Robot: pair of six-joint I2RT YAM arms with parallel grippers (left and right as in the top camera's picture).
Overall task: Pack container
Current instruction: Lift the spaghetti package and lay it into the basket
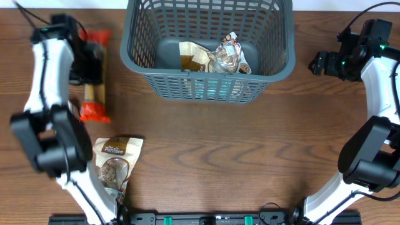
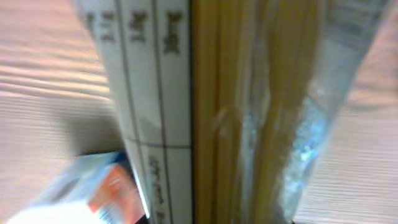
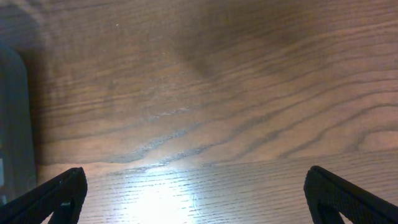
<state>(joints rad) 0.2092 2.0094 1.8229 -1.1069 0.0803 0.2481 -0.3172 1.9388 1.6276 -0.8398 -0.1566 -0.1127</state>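
Note:
I next need to lift the pasta packet with my left gripper, carry it to the right in the overhead view and lower it in, because there is still open bottom in the basket (image 1: 164, 55).
The container (image 1: 284, 62), a large dark grey lattice basket, stands at the back centre. It holds a brown snack packet (image 1: 192, 57) and a clear and white packet (image 1: 230, 53). A long pasta packet with orange ends (image 1: 94, 94) is held up at the left in my left gripper. My left gripper (image 1: 89, 59) is closed over its middle. The packet (image 2: 249, 112) fills the left wrist view, blurred, and no fingers show there. My right gripper (image 1: 322, 62) is open and empty to the right of the basket, and its fingers (image 3: 196, 186) are spread wide above bare wood.
A brown snack packet with a window (image 1: 115, 159) lies at the front left beside the left arm's base. A white and orange corner (image 2: 81, 193) shows beside the pasta. A dark grey edge (image 3: 12, 112) sits at the left of the right wrist view.

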